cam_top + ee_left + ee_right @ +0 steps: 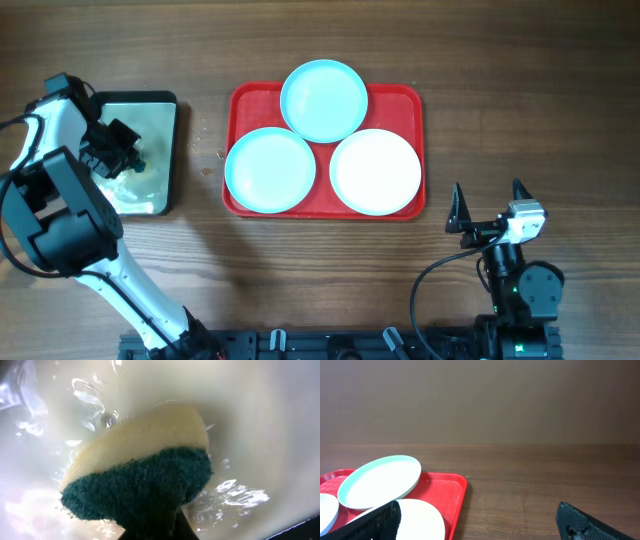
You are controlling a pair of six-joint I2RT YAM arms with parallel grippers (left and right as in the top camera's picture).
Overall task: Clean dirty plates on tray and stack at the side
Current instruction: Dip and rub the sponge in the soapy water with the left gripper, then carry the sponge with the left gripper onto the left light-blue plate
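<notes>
The front turquoise plate (pixel 271 170) is the nearest to the pan, so the robot's left gripper needs to rise next, move right in the overhead view and go down to let go of the sponge on it.
Three plates lie on the red tray (pixel 400 98): a turquoise plate (pixel 323 99) at the back, a turquoise plate (pixel 270 170) at front left, a white plate (pixel 375 172) at front right. My left gripper (pixel 122 150) is down in the black-rimmed pan (pixel 172 150), shut on a yellow and green sponge (pixel 140 467) that sits in pale liquid. My right gripper (pixel 490 208) is open and empty over the table, right of the tray. In the right wrist view the back turquoise plate (pixel 380 481), the white plate (pixel 422 520) and the tray (pixel 452 495) show at the left.
The pan with pale liquid stands left of the tray, a narrow strip of wooden table (pixel 205 150) between them. Bare wood (pixel 530 480) lies to the right of the tray and in front of it.
</notes>
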